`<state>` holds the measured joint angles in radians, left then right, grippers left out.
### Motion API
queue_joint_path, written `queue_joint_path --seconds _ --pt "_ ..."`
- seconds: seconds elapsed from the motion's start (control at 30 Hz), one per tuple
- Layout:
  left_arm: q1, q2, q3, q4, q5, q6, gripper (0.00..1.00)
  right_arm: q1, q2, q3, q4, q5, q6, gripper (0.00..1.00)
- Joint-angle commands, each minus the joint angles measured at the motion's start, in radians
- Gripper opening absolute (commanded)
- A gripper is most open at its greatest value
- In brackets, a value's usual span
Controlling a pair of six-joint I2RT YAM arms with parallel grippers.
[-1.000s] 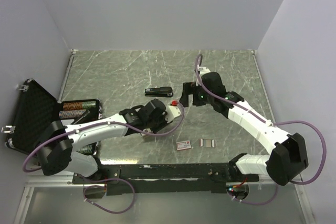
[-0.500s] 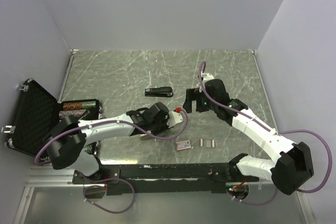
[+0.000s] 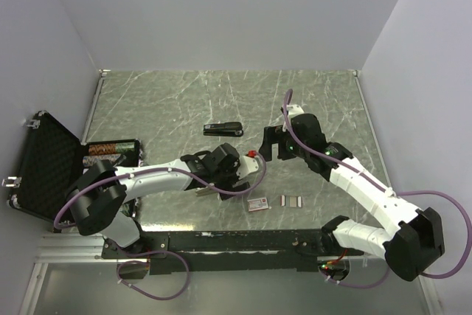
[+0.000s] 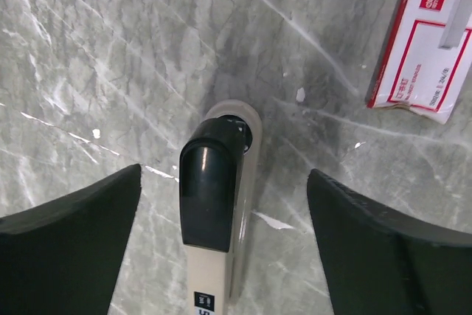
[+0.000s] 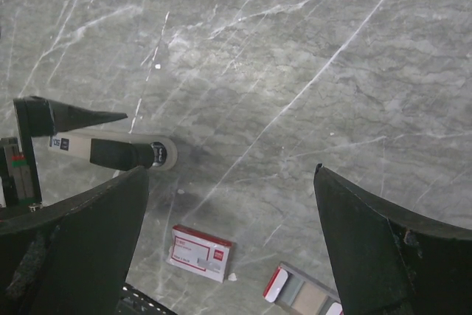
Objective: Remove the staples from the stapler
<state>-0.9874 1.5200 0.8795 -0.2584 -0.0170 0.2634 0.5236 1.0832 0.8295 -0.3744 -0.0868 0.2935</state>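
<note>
My left gripper's fingers are wide open, with the stapler's black top untouched between them. I will lift the gripper, then lower it over that black top and close on its sides.
A beige stapler with a black top lies flat on the marble table, between the wide-apart fingers of my open left gripper, touching neither. In the right wrist view the stapler lies at the left, its head pointing right. From above, the left gripper covers it. My right gripper hovers open and empty just right of it, over bare table. Short grey strips, the staples, lie side by side near the front edge.
A second, all-black stapler lies farther back on the table. A small red-and-white box lies near the staples. An open black case sits at the left edge. Grey walls enclose the table.
My left gripper has opened and let go of the beige stapler, which now rests on the table. Both arms shifted slightly to the right.
</note>
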Motion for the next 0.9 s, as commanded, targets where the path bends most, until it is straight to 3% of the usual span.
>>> queue_joint_path --seconds 0.0,0.33,0.53,0.7,0.87 --pt "-0.004 -0.037 0.029 0.025 0.04 -0.023 0.99 0.001 -0.022 0.023 -0.014 0.006 -0.011 1.0" --pt "-0.004 -0.262 0.006 0.047 0.02 -0.081 0.99 0.032 -0.017 0.046 -0.063 -0.001 -0.022 1.0" --pt "0.036 -0.466 -0.155 0.205 0.106 -0.188 0.99 0.078 0.004 0.039 -0.067 0.01 -0.025 1.0" --pt "0.042 -0.336 -0.094 0.096 0.098 -0.142 0.99 0.078 -0.002 0.008 -0.054 0.018 -0.019 1.0" --pt "0.075 -0.221 -0.06 0.1 0.184 -0.127 0.99 0.078 -0.031 -0.009 -0.055 0.025 -0.02 1.0"
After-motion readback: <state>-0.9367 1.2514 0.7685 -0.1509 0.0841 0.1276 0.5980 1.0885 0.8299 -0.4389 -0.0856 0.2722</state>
